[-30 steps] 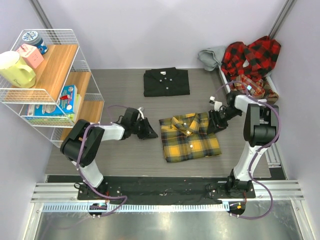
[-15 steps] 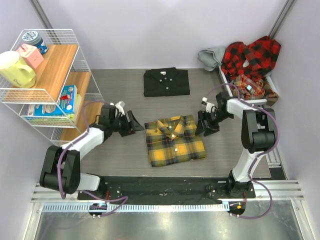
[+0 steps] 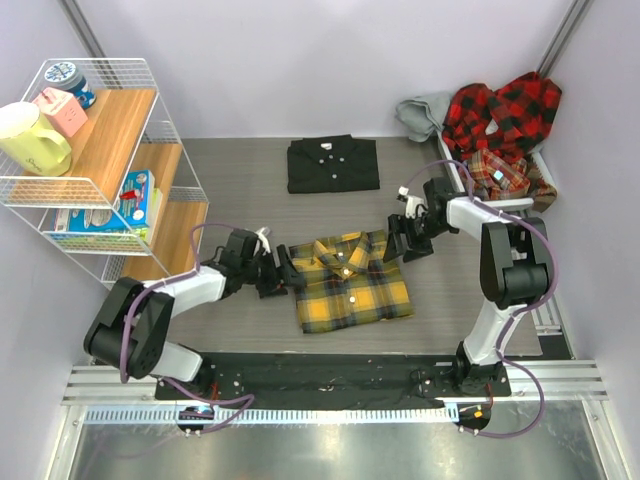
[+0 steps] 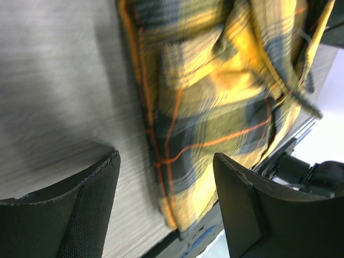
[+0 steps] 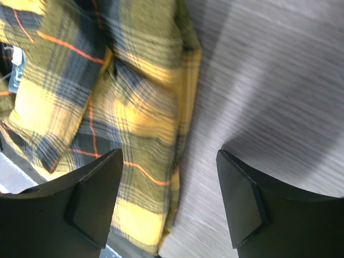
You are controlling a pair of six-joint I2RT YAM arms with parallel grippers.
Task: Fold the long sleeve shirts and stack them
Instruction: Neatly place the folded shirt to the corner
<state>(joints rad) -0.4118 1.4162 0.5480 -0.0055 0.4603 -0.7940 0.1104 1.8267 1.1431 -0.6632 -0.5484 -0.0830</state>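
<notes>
The side fold point(image 3: 303, 266) point(image 4: 153, 102) beside the collar lies just outward of my left gripper, so it will next ease outward along the shirt's edge already between its fingers and close.
A folded yellow-and-black plaid long sleeve shirt point(image 3: 350, 285) lies flat at the table's middle. My left gripper point(image 3: 285, 270) is open at its left edge, and in the left wrist view the shirt's edge point(image 4: 177, 134) runs between the spread fingers of that gripper point(image 4: 165, 161). My right gripper point(image 3: 398, 240) is open at the shirt's upper right corner, and the right wrist view shows the shirt's side edge point(image 5: 185, 107) between the jaws of that gripper point(image 5: 169, 156). A folded black shirt point(image 3: 333, 164) lies further back. Red-and-black plaid shirts point(image 3: 503, 115) are heaped at the back right.
A wire shelf point(image 3: 100, 160) with mugs and boxes stands at the left. A grey cloth point(image 3: 425, 110) lies beside the red heap, which sits in a white bin at the back right. A black strip point(image 3: 320, 375) runs along the near edge.
Both grippers have opened. The yellow shirt has slid left and nearer. The left gripper backed off, then returned to its left edge. The right gripper followed leftward.
</notes>
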